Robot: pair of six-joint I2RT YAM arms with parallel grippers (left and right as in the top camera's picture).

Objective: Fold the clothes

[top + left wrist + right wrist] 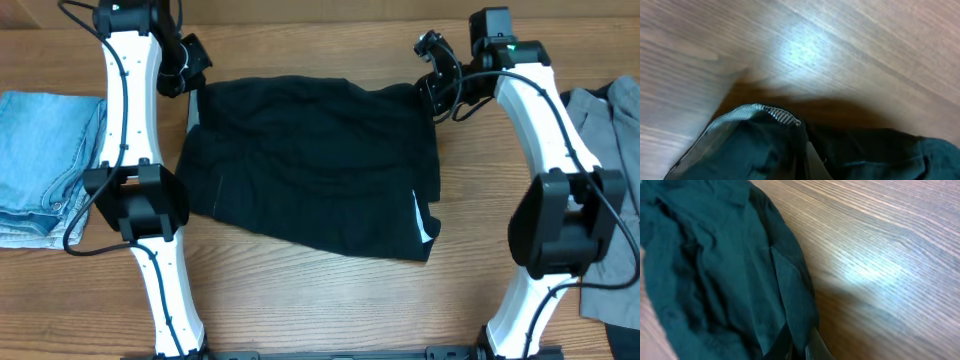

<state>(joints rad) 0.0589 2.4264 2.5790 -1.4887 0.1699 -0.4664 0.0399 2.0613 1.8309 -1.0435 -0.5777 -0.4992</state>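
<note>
The black edge by the denim (203, 160) lies below and back, so my left gripper next needs to bring the pinched hem down and back there and let it go, which folds the spread garment.
A black garment (315, 165) lies spread on the wooden table, with a white mark near its front right corner. My left gripper (190, 80) is at its far left corner and is shut on the fabric; the left wrist view shows the dark cloth (765, 150) with a striped hem pinched at the fingers (805, 167). My right gripper (432, 92) is at the far right corner, shut on the garment edge; the right wrist view shows the cloth (720, 270) clamped between the fingers (800, 347).
A folded light blue denim piece (45, 165) lies at the left edge. A grey garment (610, 190) lies at the right edge. Bare wood table (330, 300) shows in front of the black garment.
</note>
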